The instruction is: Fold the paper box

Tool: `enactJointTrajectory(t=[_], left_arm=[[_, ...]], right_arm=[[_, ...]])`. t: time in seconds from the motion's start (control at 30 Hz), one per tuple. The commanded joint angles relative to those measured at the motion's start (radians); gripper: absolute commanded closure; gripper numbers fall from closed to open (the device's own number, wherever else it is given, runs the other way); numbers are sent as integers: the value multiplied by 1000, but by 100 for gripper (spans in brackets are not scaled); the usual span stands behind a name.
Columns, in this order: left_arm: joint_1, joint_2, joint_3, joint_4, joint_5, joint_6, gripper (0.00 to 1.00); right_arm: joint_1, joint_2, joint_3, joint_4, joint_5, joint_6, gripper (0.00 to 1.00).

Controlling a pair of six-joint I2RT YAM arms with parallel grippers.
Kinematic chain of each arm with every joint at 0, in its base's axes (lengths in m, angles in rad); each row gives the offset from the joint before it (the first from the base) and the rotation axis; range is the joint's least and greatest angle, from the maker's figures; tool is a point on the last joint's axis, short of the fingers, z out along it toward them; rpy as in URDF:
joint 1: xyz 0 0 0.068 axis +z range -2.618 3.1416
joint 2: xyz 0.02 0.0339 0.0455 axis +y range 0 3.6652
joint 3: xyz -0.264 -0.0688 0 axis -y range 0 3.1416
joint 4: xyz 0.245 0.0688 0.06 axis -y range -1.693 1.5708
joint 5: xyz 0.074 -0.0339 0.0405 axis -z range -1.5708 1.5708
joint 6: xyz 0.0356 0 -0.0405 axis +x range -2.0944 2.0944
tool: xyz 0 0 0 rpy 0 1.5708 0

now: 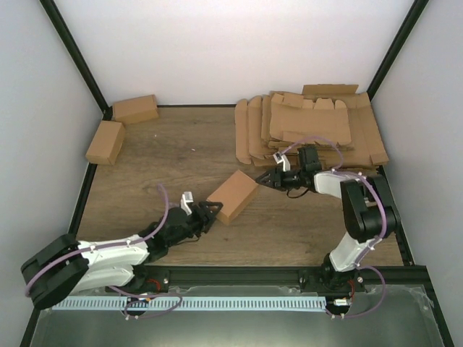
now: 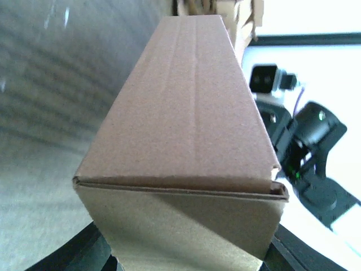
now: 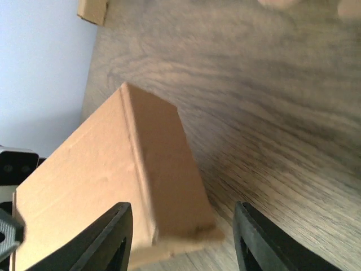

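Note:
The left gripper carries the box to bare wood by the finished boxes next and lets go, since that spot lies outward, to its left in the top view.
The paper box (image 1: 233, 196) is a folded brown oblong held up at a slant above the middle of the table. My left gripper (image 1: 210, 213) is at its near left end, and the box end fills the left wrist view (image 2: 186, 130). The left gripper (image 2: 186, 254) has a dark finger showing on each side of the end face, shut on the box. My right gripper (image 1: 262, 177) is open and empty just off the box's far right end. In the right wrist view the box (image 3: 113, 186) lies ahead of the right gripper (image 3: 183, 212), its corner in the air, clear of the wood.
Two finished brown boxes (image 1: 135, 109) (image 1: 105, 142) lie at the back left. A spread stack of flat cardboard blanks (image 1: 311, 126) fills the back right, just behind the right arm. White walls and black frame posts ring the table.

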Motion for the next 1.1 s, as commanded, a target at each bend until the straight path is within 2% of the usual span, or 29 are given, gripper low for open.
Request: enactJointTrajectory(t=[0.0, 0.1, 0.2, 0.37, 0.47, 0.6, 0.73, 1.07], left_arm=[[84, -71, 21, -60, 2, 58, 63], [193, -133, -1, -101, 54, 83, 63], [328, -222, 7, -208, 110, 147, 63], [641, -332, 7, -341, 259, 252, 64], [825, -322, 9, -356, 374, 310, 64], [1015, -217, 53, -336, 485, 390, 64], [1099, -81, 127, -329, 522, 458, 65], [1176, 140, 213, -270, 531, 480, 65]], right_arm=[[-7, -155, 36, -71, 101, 19, 48], [-7, -251, 52, -119, 156, 26, 44], [-7, -343, 45, -139, 182, 46, 41], [-7, -445, -12, -127, 200, 82, 40], [-7, -469, -37, -126, 202, 83, 40], [-7, -471, -58, -130, 198, 82, 41], [-7, -479, -73, -129, 194, 84, 41], [-7, -496, -109, -129, 201, 79, 41]])
